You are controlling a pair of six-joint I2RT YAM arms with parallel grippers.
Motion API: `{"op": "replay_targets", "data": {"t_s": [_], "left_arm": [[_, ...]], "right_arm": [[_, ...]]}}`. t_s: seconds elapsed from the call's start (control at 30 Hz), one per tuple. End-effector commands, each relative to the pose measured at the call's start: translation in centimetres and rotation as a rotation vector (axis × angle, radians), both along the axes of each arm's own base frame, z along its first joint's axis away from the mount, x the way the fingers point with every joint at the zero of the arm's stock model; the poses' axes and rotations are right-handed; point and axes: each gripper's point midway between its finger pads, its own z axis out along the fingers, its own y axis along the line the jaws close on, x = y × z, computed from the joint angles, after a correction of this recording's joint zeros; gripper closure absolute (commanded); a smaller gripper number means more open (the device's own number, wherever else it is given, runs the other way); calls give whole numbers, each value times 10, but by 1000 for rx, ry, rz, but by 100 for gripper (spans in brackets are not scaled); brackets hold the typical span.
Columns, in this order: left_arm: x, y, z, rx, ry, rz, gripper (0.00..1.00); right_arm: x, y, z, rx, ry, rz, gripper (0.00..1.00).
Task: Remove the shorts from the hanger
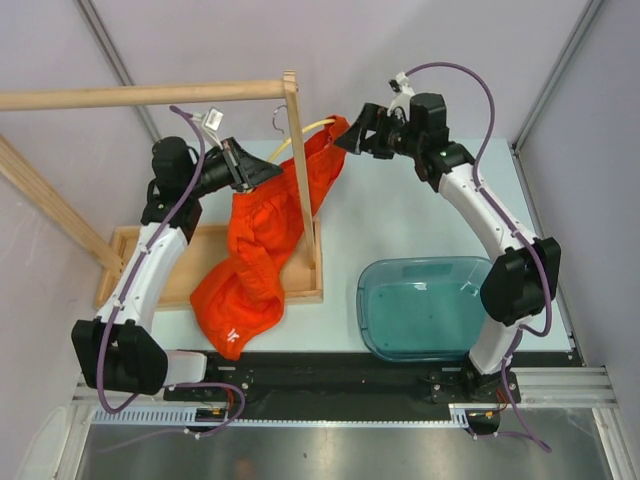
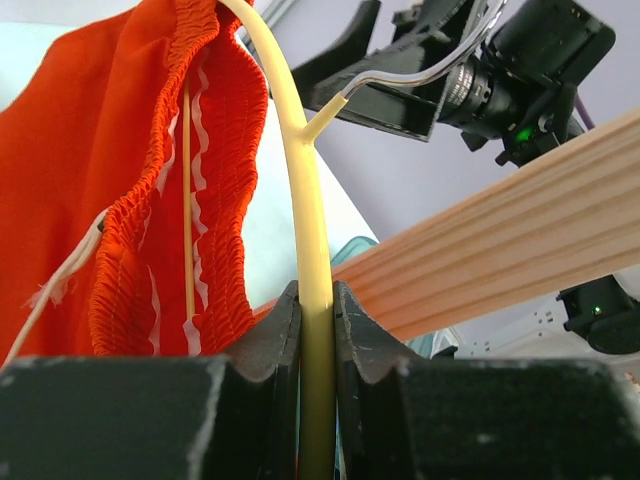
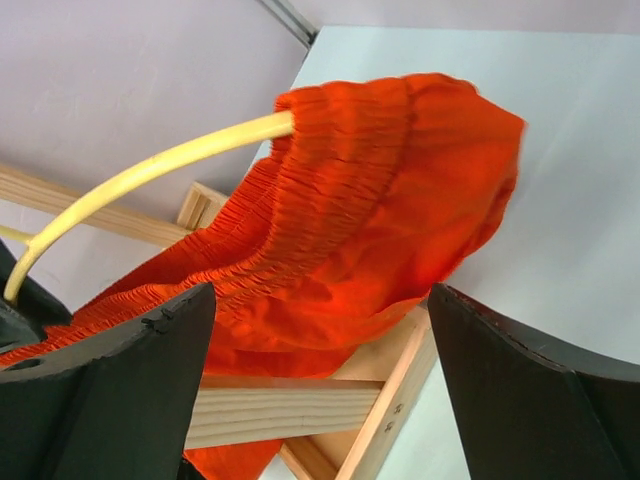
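The waistband's edge where the hanger (image 1: pixel 300 132) enters is just beyond my open fingers. My right gripper needs to go down a little onto that edge next.
The orange-red shorts (image 1: pixel 262 250) hang from the pale-yellow hanger (image 1: pixel 300 132) beside the rack's wooden post and drape down over the rack base. My left gripper (image 1: pixel 255 167) is shut on the hanger's arm (image 2: pixel 312 260); the elastic waistband (image 2: pixel 215 150) and white drawstring show just left of it. My right gripper (image 1: pixel 345 140) is open, just right of the waistband's end (image 3: pixel 400 180) where the hanger (image 3: pixel 150 170) enters the fabric. The silver hook (image 2: pixel 410 75) shows near the right gripper in the left wrist view.
The wooden rack has a top rail (image 1: pixel 140 95), an upright post (image 1: pixel 300 180) and a tray-like base (image 1: pixel 140 262) at the left. A teal tub (image 1: pixel 425 305) stands at the front right. Grey walls close in behind.
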Motion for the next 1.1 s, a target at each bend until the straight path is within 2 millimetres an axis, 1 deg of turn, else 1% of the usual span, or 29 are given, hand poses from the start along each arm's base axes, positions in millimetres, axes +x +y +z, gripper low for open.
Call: {"op": "replay_targets", "data": {"t_s": [0.0,0.1,0.2,0.27,0.33,0.37,0.4,0.5,0.7,0.77,0.8,0.87,0.9,0.97,1.03,1.07], "left_arm": [[-24,-10,26,15,-136,-68,100],[-25,-10,19,21,-123,-70,100],[-27,-11,13,26,-108,-86,100],[-32,-12,15,25,-114,-100,100],[-35,-12,17,27,-121,-106,100],[-36,-12,17,30,-128,-108,100],[-38,-12,18,30,-132,-112,99],[-40,-13,18,28,-130,-124,100],[-46,-13,15,40,-134,-145,100],[-47,-13,13,41,-132,-153,100],[-49,-14,13,39,-133,-164,100],[-50,-14,13,34,-135,-171,100],[-51,-14,14,33,-139,-171,100],[-51,-14,13,33,-137,-173,100],[-52,-15,13,29,-134,-178,100],[-52,-15,12,30,-132,-179,100]], "right_arm": [[-1,12,19,-15,-72,-6,7],[0,16,21,-24,-91,-20,7],[4,12,18,-49,-103,-40,8],[10,5,14,-66,-103,-66,8],[14,0,7,-73,-86,-76,12],[14,-1,6,-68,-79,-78,13],[14,-2,6,-63,-80,-79,17],[15,-1,3,-59,-77,-75,21],[17,-4,6,-63,-97,-90,24],[16,-2,9,-56,-113,-74,27],[15,0,8,-55,-112,-62,30],[15,3,11,-43,-128,-46,32],[13,3,9,-40,-124,-38,35],[12,3,11,-27,-127,-48,36],[12,1,7,-22,-118,-58,40],[13,0,9,-15,-124,-65,41]]}}
